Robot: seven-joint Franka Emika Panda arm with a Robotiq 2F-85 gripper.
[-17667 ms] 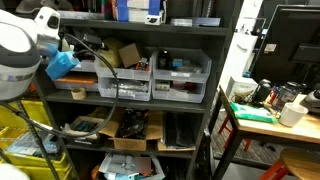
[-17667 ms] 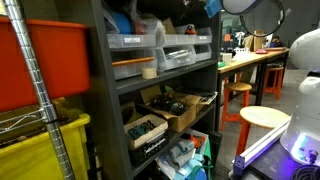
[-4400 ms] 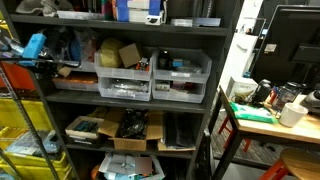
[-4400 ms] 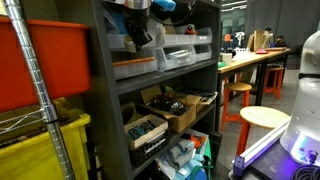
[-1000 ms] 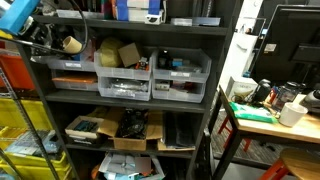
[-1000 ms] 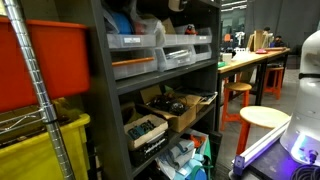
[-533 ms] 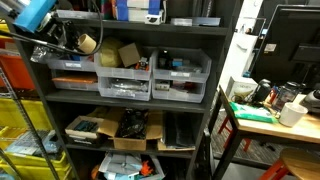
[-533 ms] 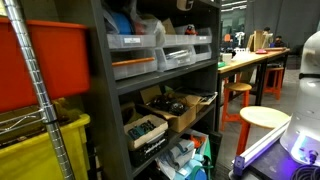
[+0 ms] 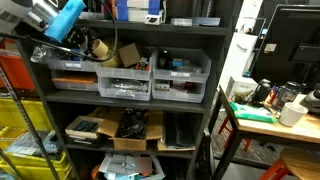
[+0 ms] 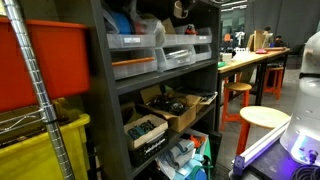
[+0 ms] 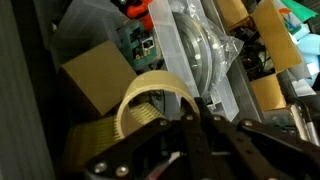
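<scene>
I will next lower my gripper toward the open gap beside the brown cardboard box and let go of the tape roll [image 9: 101, 48] there, because the clear drawer has that gap.
A roll of beige tape [image 11: 148, 97] hangs from my gripper [image 11: 193, 112], whose black fingers are shut on the roll's rim in the wrist view. In an exterior view the gripper [image 9: 90, 44], below its blue wrist, holds the tape roll [image 9: 101, 48] in front of the upper left part of the dark shelf unit [image 9: 140, 30]. The tape roll [image 10: 182, 9] also shows at the top of the shelf in an exterior view. Below the roll lie a brown cardboard box [image 11: 95, 75] and clear plastic drawers [image 11: 195, 50].
Clear drawers [image 9: 125, 85] fill the middle shelf, and boxes and clutter the lower ones. Yellow bins [image 9: 20, 120] on a wire rack stand beside the shelf. A workbench [image 9: 265, 115] with bottles is on the other side. A round stool [image 10: 262, 118] stands near it.
The gripper has carried the tape roll to the right along the upper shelf. Its jaws have closed on the roll.
</scene>
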